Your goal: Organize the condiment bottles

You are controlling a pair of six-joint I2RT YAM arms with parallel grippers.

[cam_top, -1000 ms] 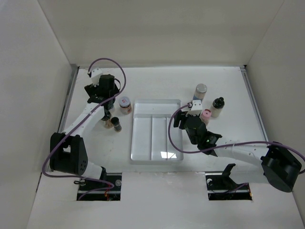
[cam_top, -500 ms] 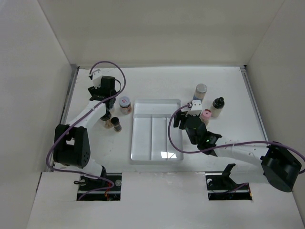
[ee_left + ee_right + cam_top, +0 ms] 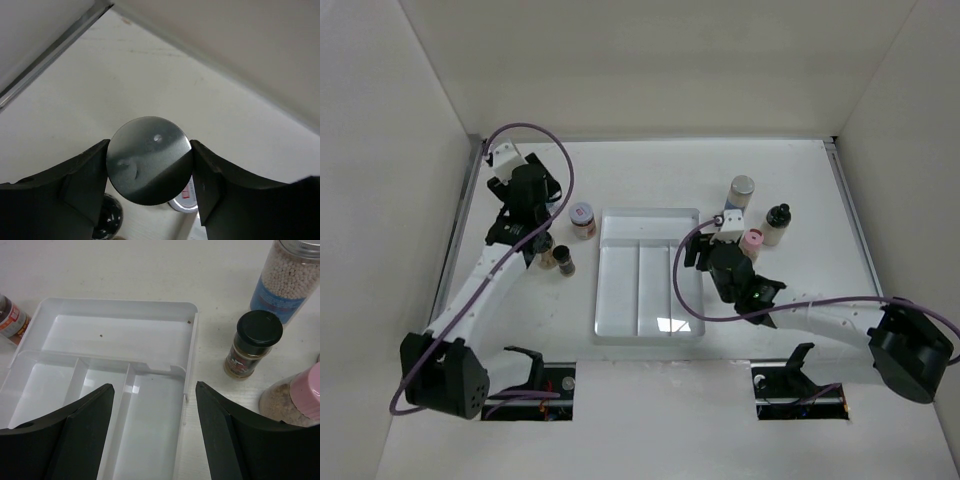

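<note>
My left gripper should swing over next, move down and release. The end of the tray's empty cross compartment by the red-labelled jar is below it, to its right in the top view.
My left gripper point(image 3: 150, 167) is shut on a jar with a round grey metal cap point(image 3: 149, 157), held above the table at the far left. In the top view that gripper point(image 3: 532, 212) covers the jar. Under it show a red-labelled jar point(image 3: 186, 204) and a black cap point(image 3: 107, 220). The red-labelled jar point(image 3: 583, 218) stands left of the clear tray point(image 3: 645, 330), with two small bottles point(image 3: 556, 260) nearby. My right gripper point(image 3: 155, 435) is open and empty over the tray's right edge. To its right stand a blue-labelled jar point(image 3: 287, 282), a small black-capped jar point(image 3: 252, 342) and a pink-capped jar point(image 3: 300, 395).
The tray point(image 3: 115, 340) has three long compartments and one cross compartment, all empty. A black-capped bottle point(image 3: 777, 222) stands at the far right of the group. White walls close in the table on the left, back and right.
The left arm has swung: its wrist shifted a little left and its lower links dropped toward the near edge. The right arm and the bottles have not moved.
</note>
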